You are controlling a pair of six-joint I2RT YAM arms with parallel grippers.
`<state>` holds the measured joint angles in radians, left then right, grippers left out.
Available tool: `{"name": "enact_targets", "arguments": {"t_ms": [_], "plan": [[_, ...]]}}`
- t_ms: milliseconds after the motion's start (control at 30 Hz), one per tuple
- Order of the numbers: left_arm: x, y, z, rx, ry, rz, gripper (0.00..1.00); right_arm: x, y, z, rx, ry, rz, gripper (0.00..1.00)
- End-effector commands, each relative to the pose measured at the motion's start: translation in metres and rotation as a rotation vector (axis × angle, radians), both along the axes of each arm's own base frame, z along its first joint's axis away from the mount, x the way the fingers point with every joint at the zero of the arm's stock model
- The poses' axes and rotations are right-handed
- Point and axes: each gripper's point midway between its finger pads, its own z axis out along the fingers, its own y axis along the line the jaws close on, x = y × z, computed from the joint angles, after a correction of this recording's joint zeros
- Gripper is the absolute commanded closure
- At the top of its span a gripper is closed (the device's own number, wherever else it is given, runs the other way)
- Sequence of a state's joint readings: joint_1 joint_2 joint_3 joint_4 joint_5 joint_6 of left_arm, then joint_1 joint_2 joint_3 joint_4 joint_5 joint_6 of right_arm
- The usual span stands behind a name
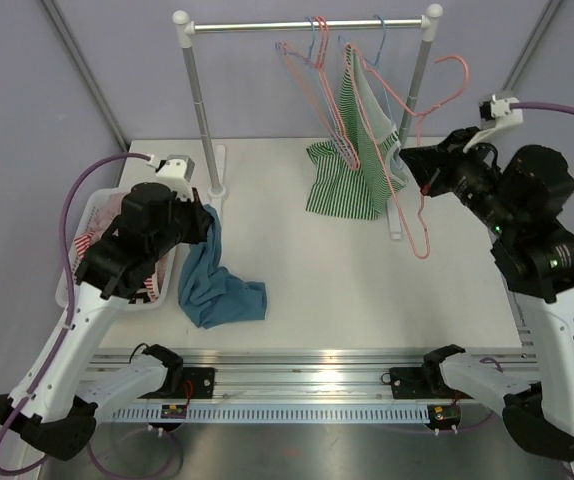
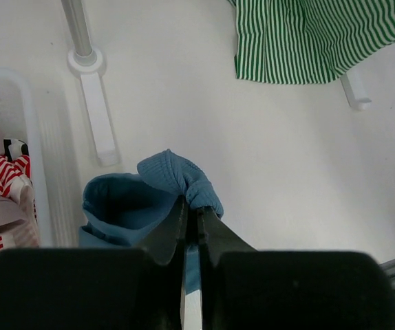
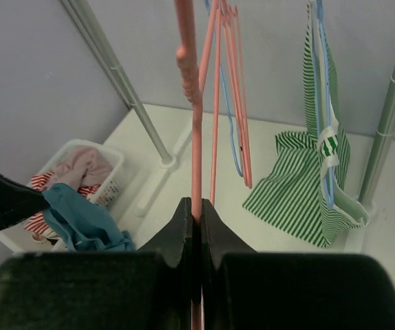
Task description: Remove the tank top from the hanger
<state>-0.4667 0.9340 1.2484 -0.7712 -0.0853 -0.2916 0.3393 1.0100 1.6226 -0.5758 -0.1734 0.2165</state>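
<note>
My right gripper moves the pink hanger (image 1: 419,240) outward toward the rack's other hangers next, bringing the hanger's hook onto the rack's bar, since the hanger is empty.
A blue tank top (image 1: 219,288) lies crumpled on the white table, one end lifted. My left gripper (image 1: 205,216) is shut on that lifted end; the left wrist view shows the blue fabric (image 2: 178,176) pinched between the jaws of the gripper (image 2: 192,207). My right gripper (image 1: 429,176) is shut on a bare pink hanger (image 1: 419,240) and holds it in the air to the right of the rack, off the rail. The right wrist view shows the pink hanger wire (image 3: 196,137) clamped in the gripper (image 3: 196,205). The blue top is clear of that hanger.
A clothes rack (image 1: 307,24) stands at the back with several pink and blue hangers. A green striped garment (image 1: 352,172) hangs from it down to the table. A white basket (image 1: 79,232) of clothes sits at the left by my left arm.
</note>
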Motion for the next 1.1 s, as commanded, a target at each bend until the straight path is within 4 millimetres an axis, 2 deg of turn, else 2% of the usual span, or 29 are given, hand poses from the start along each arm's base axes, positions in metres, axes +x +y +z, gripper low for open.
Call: {"name": "enact_targets", "arguments": {"t_ms": [0,100,133,167,200,233,267,300,333,367,400,433,467,500,533,567,600,667,700,800,833,900,1067], "plan": [[0.004,-0.009,-0.014,0.003,0.048,-0.032,0.92,0.027,-0.006,-0.035,-0.122,0.158,-0.067,1.0],[0.004,-0.017,-0.036,0.009,0.121,-0.061,0.86,0.045,-0.006,-0.024,-0.149,0.137,-0.096,1.0],[0.004,-0.018,-0.042,0.008,0.136,-0.06,0.85,0.063,-0.001,-0.033,-0.186,0.158,-0.096,1.0],[0.005,-0.019,-0.052,0.018,0.16,-0.06,0.81,0.069,-0.001,-0.019,-0.183,0.126,-0.105,1.0],[0.005,-0.02,-0.055,0.024,0.169,-0.062,0.78,0.087,0.005,-0.029,-0.205,0.154,-0.103,1.0],[0.003,-0.02,-0.059,0.033,0.182,-0.066,0.7,0.095,0.01,-0.028,-0.218,0.149,-0.087,1.0],[0.002,-0.021,-0.063,0.042,0.195,-0.073,0.59,0.099,0.012,-0.013,-0.212,0.119,-0.084,1.0],[0.0,-0.021,-0.063,0.061,0.193,-0.081,0.35,0.118,0.021,-0.025,-0.229,0.153,-0.068,1.0],[-0.001,-0.02,-0.064,0.076,0.195,-0.078,0.27,0.125,0.024,-0.024,-0.241,0.151,-0.056,1.0],[-0.002,-0.018,-0.063,0.088,0.194,-0.072,0.2,0.128,0.025,-0.008,-0.238,0.122,-0.061,1.0],[-0.003,-0.016,-0.06,0.105,0.178,-0.059,0.01,0.149,0.031,-0.026,-0.266,0.16,-0.057,1.0],[-0.004,-0.014,-0.06,0.116,0.181,-0.054,0.01,0.157,0.033,-0.027,-0.285,0.158,-0.059,1.0],[-0.006,-0.013,-0.059,0.121,0.18,-0.05,0.01,0.159,0.034,-0.013,-0.275,0.131,-0.059,1.0],[-0.006,-0.011,-0.059,0.133,0.177,-0.041,0.01,0.177,0.041,-0.029,-0.311,0.147,-0.039,1.0],[-0.007,-0.01,-0.062,0.143,0.184,-0.034,0.01,0.182,0.043,-0.03,-0.319,0.141,-0.035,1.0],[-0.008,-0.01,-0.064,0.15,0.187,-0.029,0.01,0.185,0.046,-0.02,-0.314,0.11,-0.029,1.0],[-0.01,-0.012,-0.069,0.161,0.195,-0.024,0.01,0.198,0.05,-0.032,-0.328,0.126,-0.028,1.0],[-0.013,-0.014,-0.077,0.18,0.216,-0.014,0.01,0.207,0.052,-0.028,-0.338,0.093,-0.028,1.0],[-0.014,-0.016,-0.08,0.206,0.211,-0.005,0.01,0.217,0.055,-0.037,-0.347,0.1,-0.024,1.0],[-0.015,-0.015,-0.095,0.228,0.244,0.059,0.01,0.229,0.058,-0.034,-0.355,0.057,-0.026,1.0],[-0.015,-0.016,-0.099,0.214,0.26,0.083,0.01,0.237,0.061,-0.042,-0.363,0.065,-0.015,1.0],[-0.013,-0.013,-0.112,0.217,0.284,0.134,0.01,0.246,0.063,-0.047,-0.358,0.06,-0.002,1.0],[-0.007,-0.006,-0.138,0.217,0.289,0.233,0.01,0.255,0.065,-0.059,-0.356,0.077,0.018,1.0]]}}
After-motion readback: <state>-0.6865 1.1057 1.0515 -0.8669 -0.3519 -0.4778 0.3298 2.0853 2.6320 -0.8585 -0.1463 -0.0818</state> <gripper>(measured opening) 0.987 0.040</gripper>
